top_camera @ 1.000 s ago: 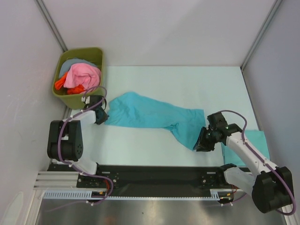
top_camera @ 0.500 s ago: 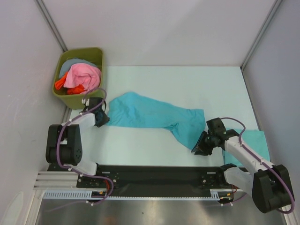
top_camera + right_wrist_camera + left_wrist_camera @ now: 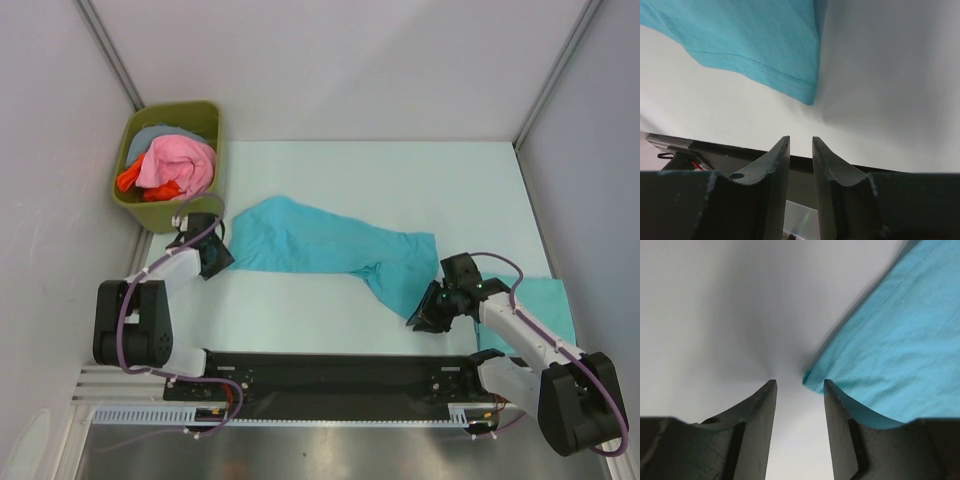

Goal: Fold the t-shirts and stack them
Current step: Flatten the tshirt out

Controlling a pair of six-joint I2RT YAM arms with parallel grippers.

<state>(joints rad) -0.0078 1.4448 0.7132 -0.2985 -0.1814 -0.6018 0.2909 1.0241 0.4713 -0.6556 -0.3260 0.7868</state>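
My left gripper eases slightly outward next until its fingers straddle the shirt's near corner [image 3: 233, 266] [image 3: 813, 383], and closes there. That corner lies just beyond my open fingers.
A turquoise t-shirt [image 3: 320, 245] lies stretched out and rumpled across the middle of the white table [image 3: 400, 180]. My left gripper [image 3: 220, 260] is at the shirt's left end, open. In the left wrist view its gripper [image 3: 799, 382] holds nothing, and the shirt's corner [image 3: 812, 380] lies just past the right fingertip. My right gripper [image 3: 420, 316] sits at the shirt's lower right corner. In the right wrist view its gripper [image 3: 801, 138] is open by a narrow gap with nothing in it, and the shirt's hem [image 3: 765, 50] lies a little beyond. A second turquoise t-shirt [image 3: 548, 300] lies flat at the right edge.
An olive-green bin [image 3: 205, 115] holding pink, orange and blue-grey clothes stands at the back left, just behind my left arm. A black rail [image 3: 330, 372] runs along the table's near edge, close to my right gripper. White walls enclose the table on three sides.
My left gripper has moved a little toward the near edge, by the shirt's left corner. My right gripper has come down a little, still at the shirt's right corner. The shirt has stayed put.
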